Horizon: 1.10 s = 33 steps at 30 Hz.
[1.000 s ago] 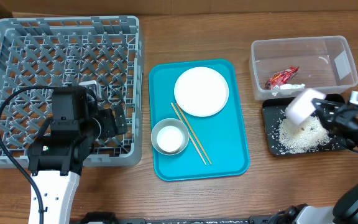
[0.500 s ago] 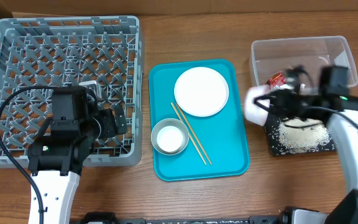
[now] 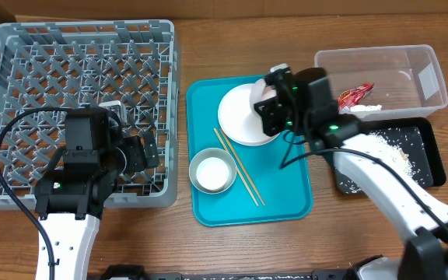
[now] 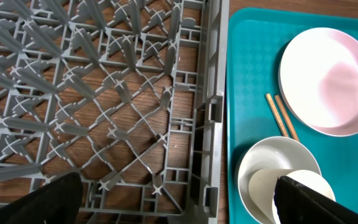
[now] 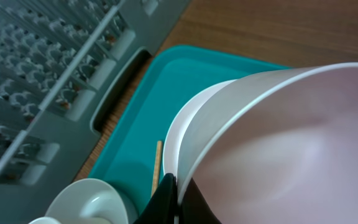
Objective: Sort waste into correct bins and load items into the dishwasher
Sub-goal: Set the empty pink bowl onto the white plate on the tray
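Observation:
The round white plate lies just below. My right gripper lowers the tilted whitish bowl onto the plate's middle next until the bowl sits level, then releases the bowl's rim.
My right gripper is shut on the rim of the whitish bowl, holding it tilted just above the round white plate on the teal tray. The grey bowl with the small white cup inside sits at the tray's front left, with the chopsticks beside it. My left gripper is open and empty over the right edge of the grey dish rack. The red wrapper lies in the clear tub. Rice lies in the black tray.
The teal tray lies between the rack and the bins. The rack's right wall stands close to the tray's left rim. Bare wooden table runs along the front.
My right arm has swung left from over the black tray to over the teal tray, carrying the whitish bowl. Rice now shows spread in the black tray. The left arm has not moved.

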Tool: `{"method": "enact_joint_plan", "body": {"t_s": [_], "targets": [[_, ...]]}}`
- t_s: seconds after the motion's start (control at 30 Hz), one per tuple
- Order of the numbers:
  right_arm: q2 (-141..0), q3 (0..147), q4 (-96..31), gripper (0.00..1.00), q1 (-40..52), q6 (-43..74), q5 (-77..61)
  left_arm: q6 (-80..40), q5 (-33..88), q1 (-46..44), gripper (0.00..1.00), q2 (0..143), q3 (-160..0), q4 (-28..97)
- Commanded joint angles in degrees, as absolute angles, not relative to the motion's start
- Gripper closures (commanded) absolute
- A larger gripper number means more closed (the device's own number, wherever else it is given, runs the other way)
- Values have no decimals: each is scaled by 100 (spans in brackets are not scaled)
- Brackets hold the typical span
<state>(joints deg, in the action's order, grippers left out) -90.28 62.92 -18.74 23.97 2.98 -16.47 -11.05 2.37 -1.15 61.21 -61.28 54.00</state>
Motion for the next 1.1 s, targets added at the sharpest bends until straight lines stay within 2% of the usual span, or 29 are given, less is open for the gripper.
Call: {"method": "enact_joint_plan", "body": {"t_s": [0.0,0.3,0.37,0.43,0.57,0.73,0.97,1.07], "targets": [[-9487,6388,-1730,96,2567,325,-1247,-1184,301,-154,0,6149,-6267,5374],[-10195,6386,-1614,96,2641,322,-1271,-1184,301,-154,0,6149,-6267,5371],[-10204,6388,-1597,88,2641,322,-1319,-1184,301,-154,0,6149,-6267,5371],[-10202,6390,-1573,71,2641,322,-1568,-1184,301,-154,0,6149,-6267,5371],[-10049,6497,-1835,67,2641,322,-1872,-1184,301,-154,0,6149,-6267,5369],[-9564,7210,-3223,59,2630,325,-1879,-1184,301,-154,0,6149,-6267,5371],[-9255,7677,-4853,60,2735,384,-2880,-1184,301,-154,0,6149,-6267,5371],[-9303,7642,-5164,62,2932,633,-2790,-1184,301,-154,0,6149,-6267,5371]]}}
